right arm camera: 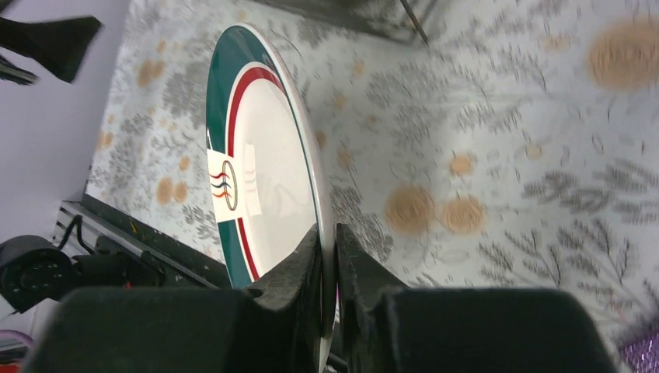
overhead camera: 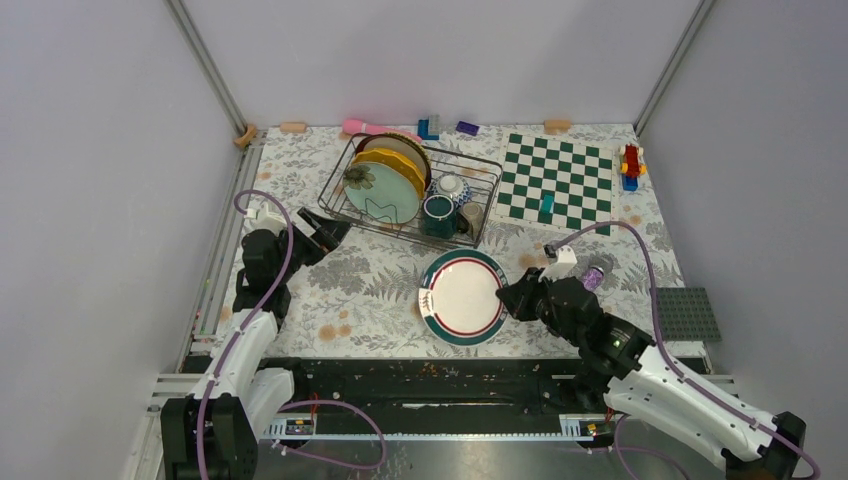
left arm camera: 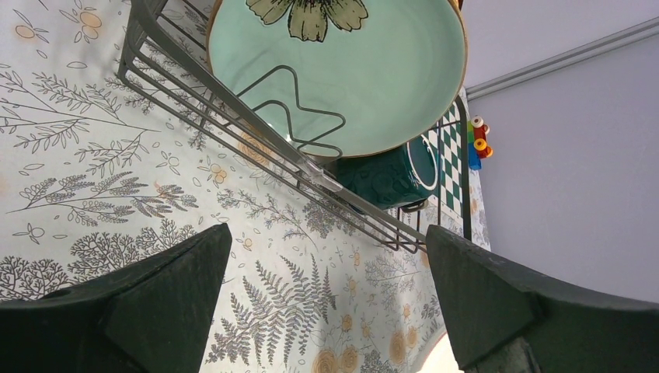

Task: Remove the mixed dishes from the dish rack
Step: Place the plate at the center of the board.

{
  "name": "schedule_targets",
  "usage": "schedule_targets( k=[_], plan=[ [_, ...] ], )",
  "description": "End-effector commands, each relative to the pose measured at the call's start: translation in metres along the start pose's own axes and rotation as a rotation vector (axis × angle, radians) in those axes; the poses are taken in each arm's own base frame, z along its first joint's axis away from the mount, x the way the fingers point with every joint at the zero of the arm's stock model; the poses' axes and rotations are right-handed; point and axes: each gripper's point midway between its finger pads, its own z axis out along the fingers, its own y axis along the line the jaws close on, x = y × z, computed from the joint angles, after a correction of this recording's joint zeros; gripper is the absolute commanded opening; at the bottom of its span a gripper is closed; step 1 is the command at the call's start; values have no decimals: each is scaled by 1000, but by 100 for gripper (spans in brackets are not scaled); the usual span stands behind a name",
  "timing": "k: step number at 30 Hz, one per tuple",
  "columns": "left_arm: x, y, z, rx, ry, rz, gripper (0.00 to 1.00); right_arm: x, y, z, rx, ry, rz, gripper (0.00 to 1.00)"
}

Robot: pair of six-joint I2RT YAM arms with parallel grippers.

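Observation:
My right gripper moves down toward the purple cylinder next, releasing the cream plate's rim, as it hangs over clear table in front of the rack (overhead camera: 489, 190).
The dish rack (overhead camera: 489, 190) stands at the back centre. It holds a pale green floral plate (overhead camera: 380, 193), yellow plates (overhead camera: 402, 163), a dark green mug (overhead camera: 437, 215), a small patterned bowl (overhead camera: 451, 185) and an olive cup (overhead camera: 468, 219). In front of it, a cream plate with green and red rim (overhead camera: 463, 296) is gripped at its right edge by my right gripper (overhead camera: 508, 297). In the right wrist view the right gripper (right arm camera: 330, 249) is shut on the plate's rim (right arm camera: 264, 155). My left gripper (overhead camera: 335, 232) is open by the rack's front left corner. It (left arm camera: 328, 235) faces the floral plate (left arm camera: 373, 70) and the mug (left arm camera: 388, 175).
A green-and-white chessboard (overhead camera: 557, 180) with a teal piece (overhead camera: 546, 207) lies right of the rack. A purple cylinder (overhead camera: 594, 277) sits by my right wrist. There is a grey baseplate (overhead camera: 686, 313) at the far right, and toy bricks (overhead camera: 630, 165) and small blocks along the back edge.

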Motion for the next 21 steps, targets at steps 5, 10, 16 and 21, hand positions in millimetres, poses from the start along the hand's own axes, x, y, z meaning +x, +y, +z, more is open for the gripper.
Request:
schedule_targets(
  k=[5, 10, 16, 21],
  plan=[
    [-23, -18, 5, 47, -53, 31, 99, 37, -29, 3, 95, 57, 206, 0],
    [-21, -18, 8, 55, -37, 22, 99, 44, -50, 7, 172, 36, 263, 0],
    [-18, -22, 9, 83, -20, 18, 99, 49, -76, 12, 263, 30, 336, 0],
    [-19, -23, 9, 87, -23, 17, 99, 55, -88, 23, 268, 33, 409, 3]
  ],
)
